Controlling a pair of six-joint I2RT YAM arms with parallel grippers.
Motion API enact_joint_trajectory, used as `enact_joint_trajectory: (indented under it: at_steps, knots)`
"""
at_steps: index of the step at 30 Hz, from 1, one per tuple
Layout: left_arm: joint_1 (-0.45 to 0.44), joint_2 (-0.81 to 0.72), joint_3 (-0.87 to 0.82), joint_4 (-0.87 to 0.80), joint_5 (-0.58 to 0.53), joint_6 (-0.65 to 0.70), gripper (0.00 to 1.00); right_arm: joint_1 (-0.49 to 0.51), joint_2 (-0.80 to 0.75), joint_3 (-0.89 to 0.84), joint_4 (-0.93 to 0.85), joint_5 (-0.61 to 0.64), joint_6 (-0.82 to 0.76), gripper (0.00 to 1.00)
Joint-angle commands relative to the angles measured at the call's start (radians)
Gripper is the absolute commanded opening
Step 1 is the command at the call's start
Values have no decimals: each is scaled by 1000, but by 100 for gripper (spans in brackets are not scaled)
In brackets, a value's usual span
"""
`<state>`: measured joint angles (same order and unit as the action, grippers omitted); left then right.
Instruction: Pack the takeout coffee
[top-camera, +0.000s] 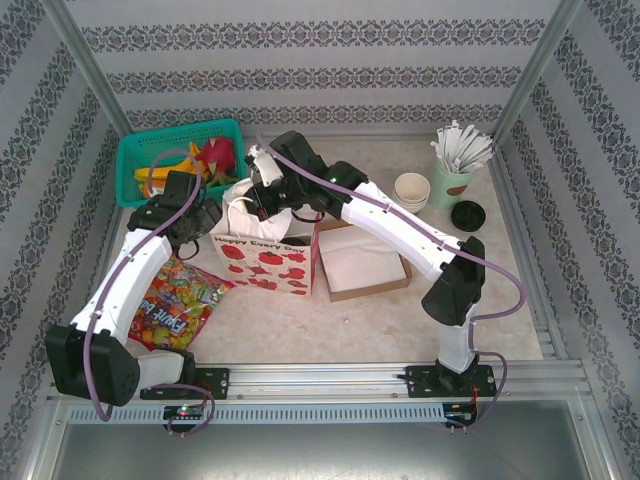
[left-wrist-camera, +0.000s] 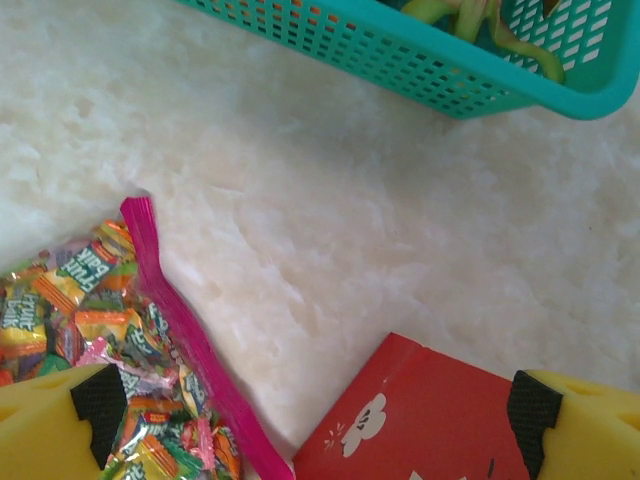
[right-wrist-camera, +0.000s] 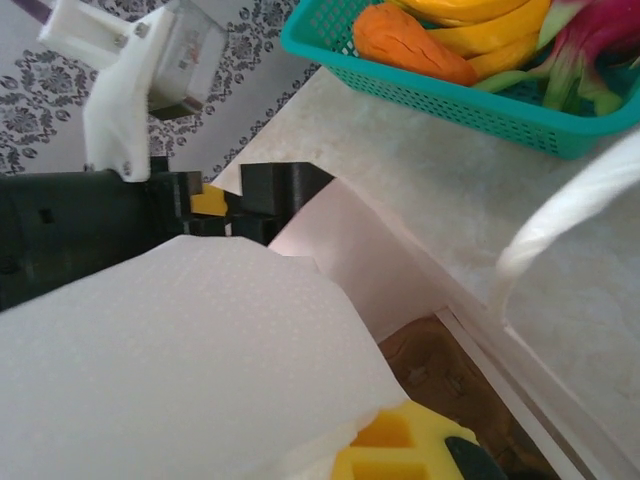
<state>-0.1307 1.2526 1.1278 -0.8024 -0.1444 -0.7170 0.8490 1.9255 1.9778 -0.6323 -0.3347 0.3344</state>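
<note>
The white napkin (right-wrist-camera: 200, 350) should go to the gift bag's brown bottom, where there is open space. My right gripper should first lower it past the bag's rim and then let it go.
A round black lid lies at the back right of the table, far from both grippers. A red-and-white paper gift bag (top-camera: 270, 260) stands open in the middle. My right gripper (top-camera: 262, 190) hangs over the bag's mouth, shut on a white napkin (right-wrist-camera: 200, 350); below it are the bag's pale inner wall (right-wrist-camera: 350, 260) and brown bottom (right-wrist-camera: 450, 370). My left gripper (left-wrist-camera: 320, 430) stands open beside the bag's left side (left-wrist-camera: 440, 420), nothing between its yellow fingers (left-wrist-camera: 60, 420).
A teal basket (top-camera: 135, 160) of fruit sits at the back left. A colourful candy bag (top-camera: 175, 300) lies left of the gift bag. A flat cardboard tray (top-camera: 365, 265) with white paper lies right of it. White cups (top-camera: 411, 190) and a pale green cup of white sticks (top-camera: 452, 180) stand near the black lid.
</note>
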Motion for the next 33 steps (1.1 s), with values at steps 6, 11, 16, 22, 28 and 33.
enact_joint_trajectory:
  at_steps: [6,11,16,22,28,33]
  knots:
    - [3,-31,-10,-40,37,-49,100,48,27,-62,75,100,4,3]
    - [4,-17,-4,-47,25,-51,100,58,44,-93,100,135,108,11]
    - [5,0,7,-53,31,-51,100,66,27,-94,104,111,84,32]
    - [5,4,2,-63,-4,-51,100,63,-49,-121,98,0,-21,42]
    - [5,4,3,-65,-6,-50,100,65,-66,-181,111,-95,-16,43]
    - [5,6,1,-65,3,-57,100,65,-63,-224,103,25,77,49]
